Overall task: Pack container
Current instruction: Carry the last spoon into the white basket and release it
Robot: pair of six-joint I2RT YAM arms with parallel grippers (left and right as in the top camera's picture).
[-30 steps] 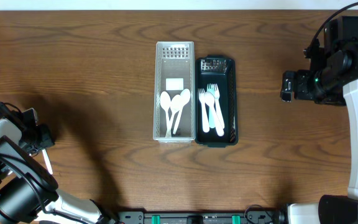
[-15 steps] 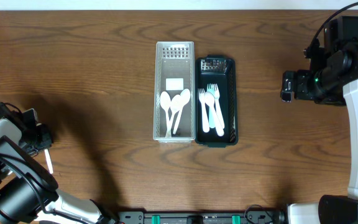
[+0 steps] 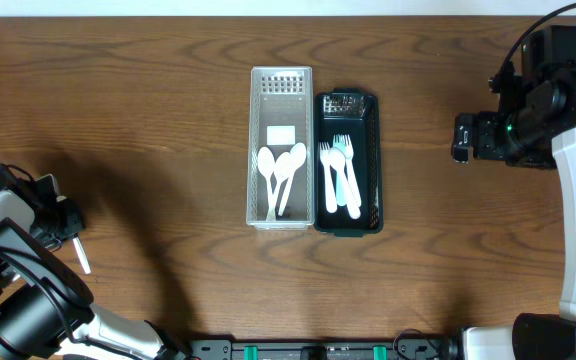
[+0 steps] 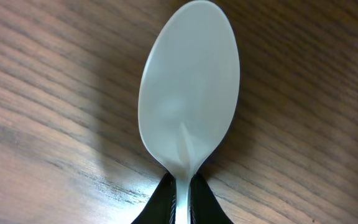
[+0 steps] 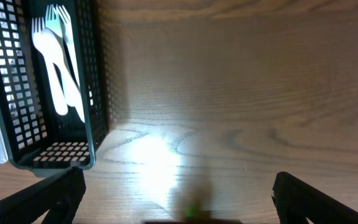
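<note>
The left gripper lifts the spoon it holds next and lowers it into the clear basket [image 3: 280, 172], since that basket holds the other white spoons.
My left gripper [image 4: 180, 202] is shut on the handle of a white plastic spoon [image 4: 189, 93]; its bowl fills the left wrist view, low over the wood. From overhead that gripper [image 3: 68, 232] sits at the far left edge with the spoon [image 3: 80, 255] sticking out toward the front. A clear basket [image 3: 258, 195] at mid-table holds three white spoons [image 3: 281, 172]. A black basket [image 3: 373, 170] beside it holds white and pale blue forks [image 3: 340, 175]; the basket also shows in the right wrist view [image 5: 98, 93]. My right gripper [image 5: 176, 199] is open and empty, right of the baskets.
The right arm [image 3: 528, 100] stands over the far right of the table. A small white card [image 3: 281, 133] lies in the clear basket.
The left gripper has closed on the spoon, whose free end has swung a little. The right arm and the baskets have not moved.
</note>
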